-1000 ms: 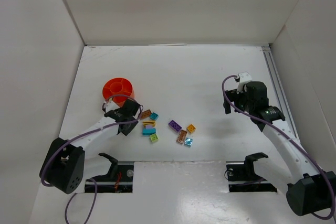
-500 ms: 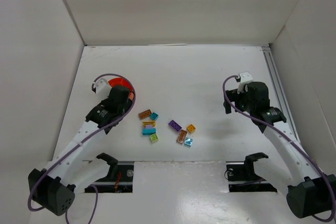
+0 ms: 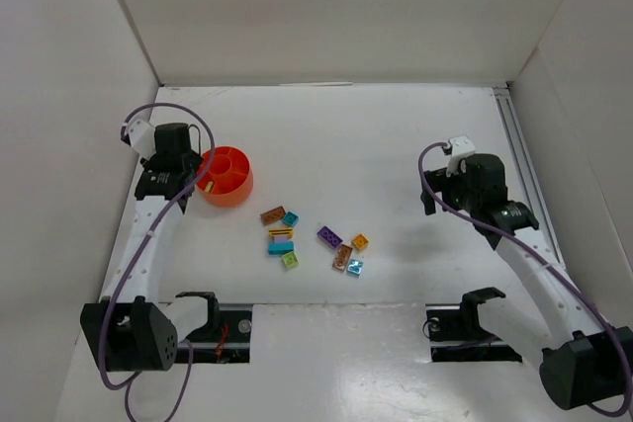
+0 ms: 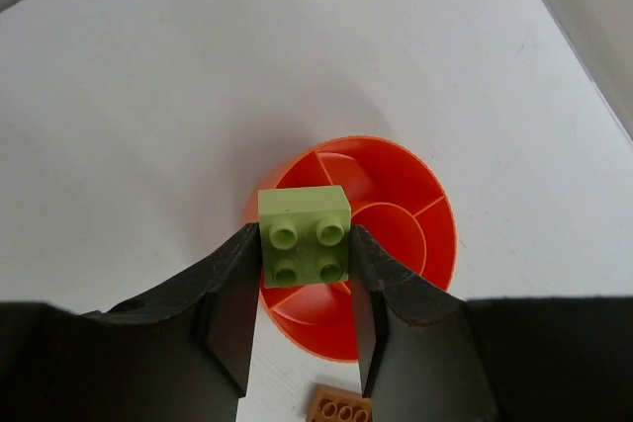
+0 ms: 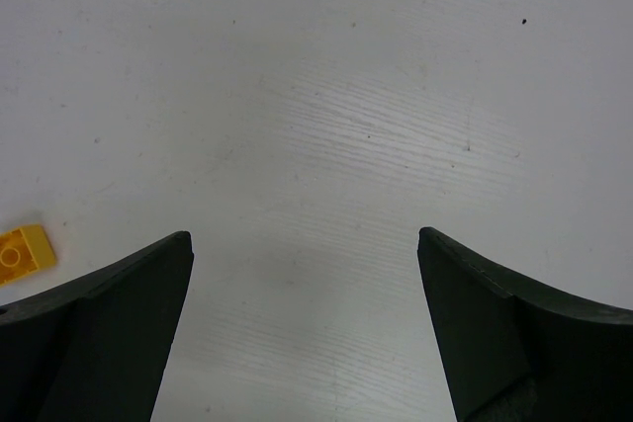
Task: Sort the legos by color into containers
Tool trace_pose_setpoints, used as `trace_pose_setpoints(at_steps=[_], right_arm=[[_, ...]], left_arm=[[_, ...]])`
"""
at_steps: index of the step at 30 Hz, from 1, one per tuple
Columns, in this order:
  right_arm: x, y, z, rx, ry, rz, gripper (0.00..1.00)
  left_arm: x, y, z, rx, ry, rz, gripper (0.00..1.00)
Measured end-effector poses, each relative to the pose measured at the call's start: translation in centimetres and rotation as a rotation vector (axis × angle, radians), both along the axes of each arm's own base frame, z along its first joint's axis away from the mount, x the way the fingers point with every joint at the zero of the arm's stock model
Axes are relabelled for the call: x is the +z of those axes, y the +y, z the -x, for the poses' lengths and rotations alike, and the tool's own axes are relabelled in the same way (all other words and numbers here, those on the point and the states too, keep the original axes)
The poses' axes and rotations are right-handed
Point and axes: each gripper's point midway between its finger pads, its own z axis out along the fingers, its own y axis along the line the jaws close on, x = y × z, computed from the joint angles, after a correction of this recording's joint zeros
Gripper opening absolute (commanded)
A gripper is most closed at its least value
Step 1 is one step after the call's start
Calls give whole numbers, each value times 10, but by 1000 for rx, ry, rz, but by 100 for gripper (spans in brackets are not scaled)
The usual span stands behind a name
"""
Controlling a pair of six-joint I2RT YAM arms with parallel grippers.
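Observation:
The left gripper next needs to go down toward the bowl's outer section [image 4: 299, 174] and let go of the matching lime green lego, because that section is below the gripper and has a lime lego inside.
My left gripper [image 4: 305, 236] is shut on a lime green lego [image 4: 304, 232] and holds it above the near-left part of the orange-red bowl [image 4: 435, 214], which has divided compartments. In the top view this gripper [image 3: 190, 175] sits at the bowl's [image 3: 229, 177] left rim. Several legos lie mid-table: a brown one [image 3: 273, 214], teal [image 3: 291, 218], yellow and teal [image 3: 281, 240], lime [image 3: 291, 260], purple [image 3: 329, 237], orange [image 3: 360, 241]. My right gripper [image 5: 305, 236] is open and empty over bare table, right of the pile [image 3: 440, 200].
A brown lego [image 4: 341, 407] lies just in front of the bowl. A yellow-orange lego [image 5: 22, 252] shows at the left edge of the right wrist view. White walls enclose the table; a rail [image 3: 519, 145] runs along its right side.
My left arm has swung from the lego pile back and to the left, to the bowl, carrying the lime green lego. The right arm has not moved.

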Motion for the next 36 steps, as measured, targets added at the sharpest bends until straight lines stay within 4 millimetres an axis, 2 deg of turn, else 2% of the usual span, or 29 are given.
trace_pose_setpoints(at_steps=[5, 9, 13, 16, 24, 27, 31, 33, 36], right_arm=[[-5, 0, -1, 0, 19, 4, 100], [-10, -1, -1, -5, 38, 12, 100], [-12, -2, -1, -10, 47, 18, 100], [-14, -2, -1, -12, 52, 21, 100], [-18, -3, -2, -14, 69, 27, 100], [-18, -3, -2, -15, 69, 28, 100], [-18, -3, -2, -15, 69, 27, 100], [-18, -3, -2, -14, 69, 27, 100], [-18, -3, -2, -14, 69, 27, 100]], left_arm=[[-7, -6, -15, -69, 12, -14, 20], [-24, -8, -21, -93, 56, -17, 22], [-41, -9, -22, -100, 109, -15, 23], [-46, -9, -23, -102, 122, -11, 29], [-65, -8, -22, -100, 164, -4, 30], [-74, -9, -20, -103, 189, -1, 36], [-77, -8, -20, -101, 197, 0, 51], [-76, -8, -20, -99, 196, 0, 55], [-76, -8, -20, -99, 195, 2, 55]])
